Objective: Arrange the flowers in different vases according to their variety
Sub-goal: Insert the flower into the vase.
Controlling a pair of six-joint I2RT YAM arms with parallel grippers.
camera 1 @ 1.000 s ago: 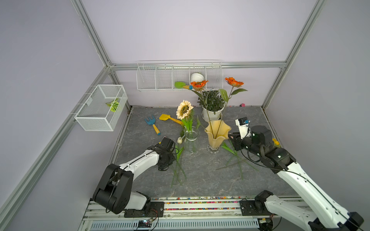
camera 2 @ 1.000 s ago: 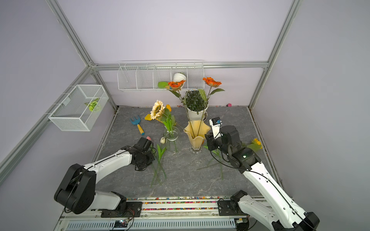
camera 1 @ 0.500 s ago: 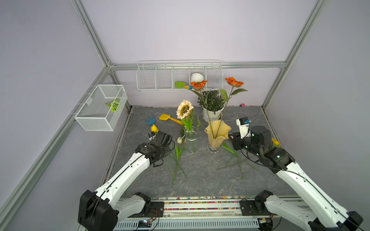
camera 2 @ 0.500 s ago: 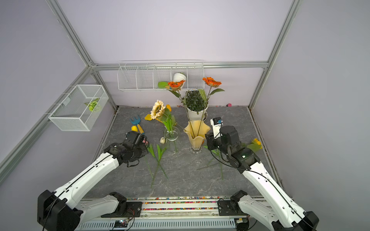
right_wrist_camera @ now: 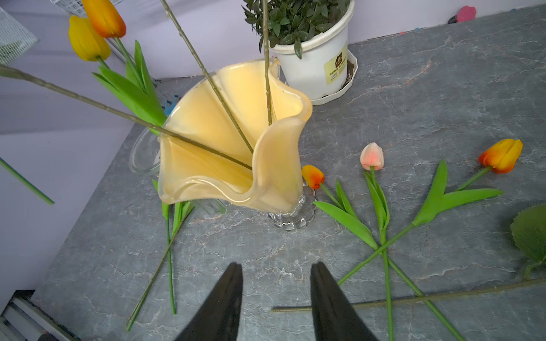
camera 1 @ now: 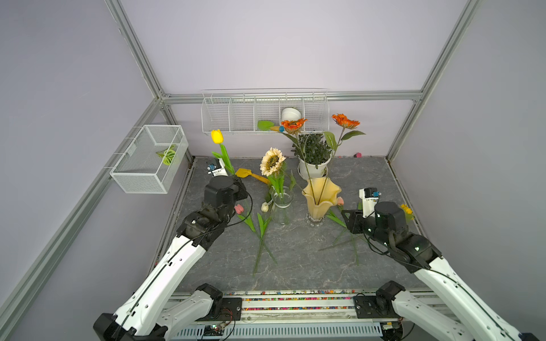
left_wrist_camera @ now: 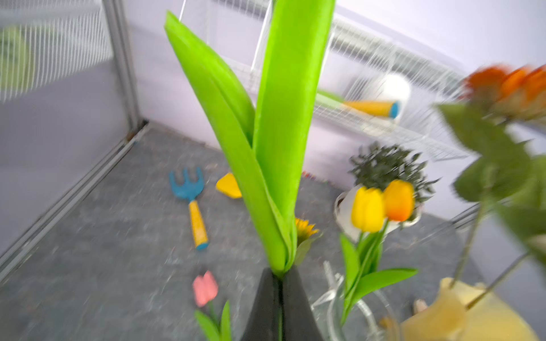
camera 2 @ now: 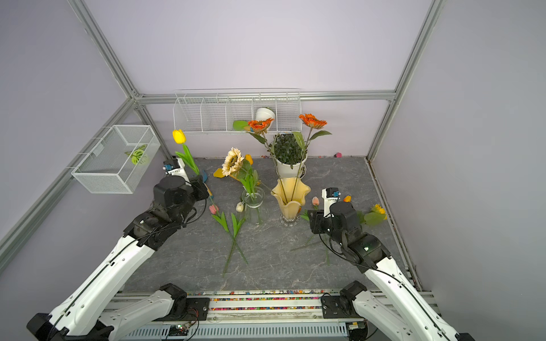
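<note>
Tulips already stand in the vase, so I should next move my left gripper over the opening of the clear vase [camera 1: 282, 203] [left_wrist_camera: 358, 309], lower the yellow tulip's stem into it and release.
My left gripper [left_wrist_camera: 280, 273] is shut on the stem of a yellow tulip [camera 1: 217, 136], holding it upright at the back left. The clear vase [camera 1: 282, 203] holds a yellow and an orange tulip [left_wrist_camera: 367, 209]. Three long stems run into the pale-yellow vase [right_wrist_camera: 236, 147], under the two orange heads [camera 1: 294, 125] and the cream sunflower [camera 1: 271, 161]. My right gripper [right_wrist_camera: 276, 267] hangs open and empty over the table in front of that vase. Loose flowers lie flat: a pink tulip [camera 1: 239, 208], a white one [camera 1: 264, 206], three tulips [right_wrist_camera: 372, 156] and a yellow sunflower [camera 1: 406, 209].
A white potted plant [camera 1: 313, 153] stands behind the vases. A blue rake [left_wrist_camera: 189, 195] and a yellow shovel [camera 1: 248, 174] lie at the back left. A wire basket [camera 1: 147, 159] hangs on the left wall and a wire rack [camera 1: 264, 110] on the back wall.
My left arm has lifted the yellow tulip off the table and swung it up and back to the left. The right gripper's fingers have spread wider; that arm has drawn back a little toward the front right.
</note>
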